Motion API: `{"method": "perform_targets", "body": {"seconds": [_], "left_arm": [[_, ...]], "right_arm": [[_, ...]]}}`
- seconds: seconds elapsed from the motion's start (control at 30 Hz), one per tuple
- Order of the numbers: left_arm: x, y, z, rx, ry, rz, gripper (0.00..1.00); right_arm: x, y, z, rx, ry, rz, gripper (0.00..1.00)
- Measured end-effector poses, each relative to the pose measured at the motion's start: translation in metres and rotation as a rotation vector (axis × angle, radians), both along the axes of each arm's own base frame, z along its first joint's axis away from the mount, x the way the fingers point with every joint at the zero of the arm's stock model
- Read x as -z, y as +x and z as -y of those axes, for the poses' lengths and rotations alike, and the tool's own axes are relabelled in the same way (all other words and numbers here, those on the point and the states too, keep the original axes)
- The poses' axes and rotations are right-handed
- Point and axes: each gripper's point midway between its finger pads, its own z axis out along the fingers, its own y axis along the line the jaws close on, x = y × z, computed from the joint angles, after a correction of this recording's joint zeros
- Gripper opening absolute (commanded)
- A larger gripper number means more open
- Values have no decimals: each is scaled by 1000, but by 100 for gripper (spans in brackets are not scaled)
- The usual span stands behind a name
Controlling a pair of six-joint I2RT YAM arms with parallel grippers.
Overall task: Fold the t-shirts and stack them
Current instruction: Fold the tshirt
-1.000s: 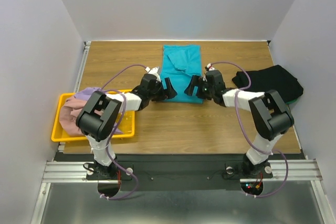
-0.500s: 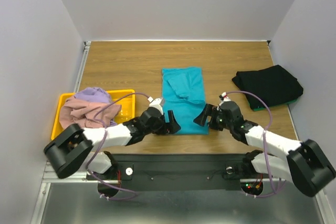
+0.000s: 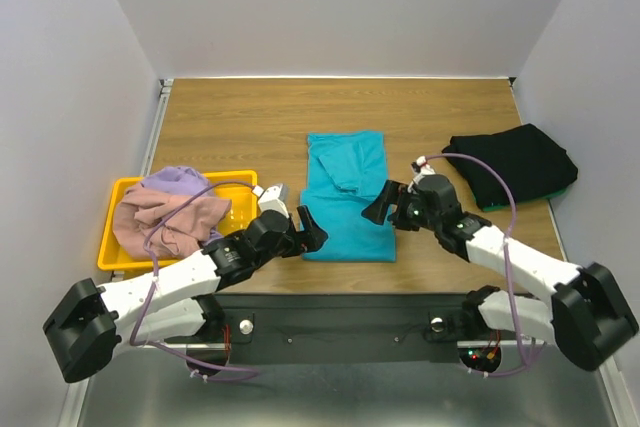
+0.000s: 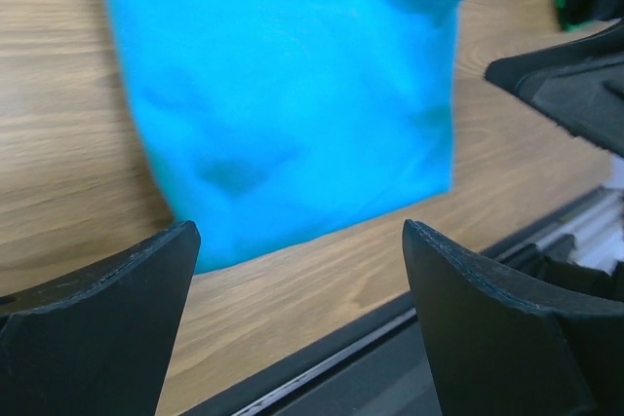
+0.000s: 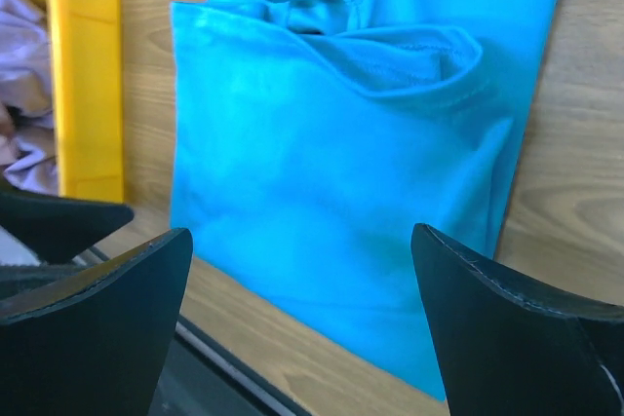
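The left gripper comes down next, toward the left in the wrist view, onto the shirt's near corner by the tray [image 4: 202,266], since it lies beside one finger.
A teal t-shirt [image 3: 346,197], folded into a long strip, lies flat in the middle of the table with its near end close to the front edge. It also shows in the left wrist view [image 4: 292,94] and the right wrist view [image 5: 341,192]. My left gripper [image 3: 308,232] is open and empty by the shirt's near left corner [image 4: 297,319]. My right gripper [image 3: 380,209] is open and empty just above the shirt's near right side [image 5: 302,328]. A folded black t-shirt [image 3: 512,162] lies at the right with a green one [image 3: 562,190] showing under it.
A yellow tray [image 3: 112,252] at the left holds a crumpled dusty pink shirt [image 3: 160,217] and a lavender shirt [image 3: 175,182]. The tray's corner [image 5: 88,94] shows in the right wrist view. The table's black front rail [image 4: 322,367] runs just past the teal shirt's near end.
The teal shirt has slid from the far middle toward the near edge along with both grippers. Since then the right gripper has moved a little away from the edge and the left gripper leftward.
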Motion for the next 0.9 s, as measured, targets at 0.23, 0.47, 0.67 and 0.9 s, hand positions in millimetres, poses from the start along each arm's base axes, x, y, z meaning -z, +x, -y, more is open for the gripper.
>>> {"method": "perform_targets", "body": {"seconds": [0.23,0.47,0.67,0.9], "left_arm": [[16,-2,-17,-74,59,-55,98],[26,-5,-22,-90,70,-82,98],[34,-8,-24,-89,87,-100,89],[50,-11,-25,-82,134,-138,69]], "right_arm": [[31,40,-19,37,-53,-86,100],[41,88,-23,143,-119,-65,100],[8,96,-12,187,-132,38,100],[-28,53,13,169,-113,88,100]]}}
